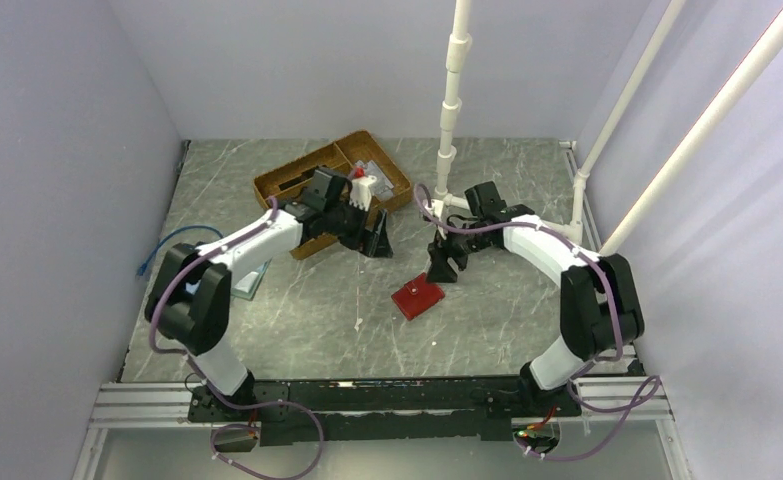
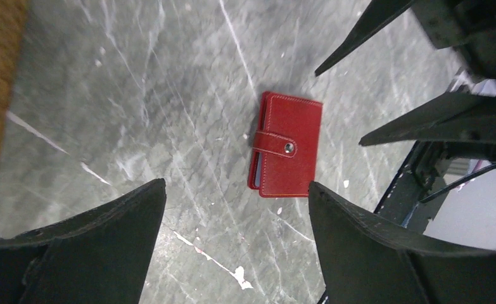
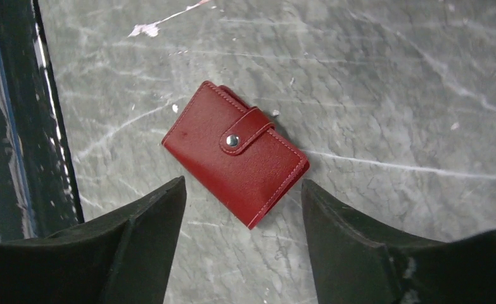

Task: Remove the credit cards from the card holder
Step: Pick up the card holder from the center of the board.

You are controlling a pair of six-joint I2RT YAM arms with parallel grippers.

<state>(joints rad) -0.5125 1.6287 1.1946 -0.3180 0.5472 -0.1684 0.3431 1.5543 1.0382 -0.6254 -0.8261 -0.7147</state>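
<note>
I should lower my right gripper onto the short far edge (image 1: 437, 287) (image 3: 278, 194) of the holder's top cover. That edge is just below it, between its open fingers.
The red card holder (image 1: 417, 297) lies flat and snapped shut on the grey marble table, between the two arms. It also shows in the left wrist view (image 2: 289, 145) and in the right wrist view (image 3: 235, 161), with its snap tab on top. No credit cards show; only a thin pale edge peeks from the holder's side (image 2: 256, 172). My left gripper (image 1: 377, 240) (image 2: 237, 183) is open and empty, above and left of the holder. My right gripper (image 1: 445, 268) (image 3: 243, 182) is open and empty, just above the holder's far edge.
A brown divided tray (image 1: 332, 185) with small items stands behind the left gripper. A white jointed pole (image 1: 450, 110) rises at the back, near the right arm. A pale flat case (image 1: 252, 280) lies under the left arm. A blue cable (image 1: 162, 250) lies at the left wall.
</note>
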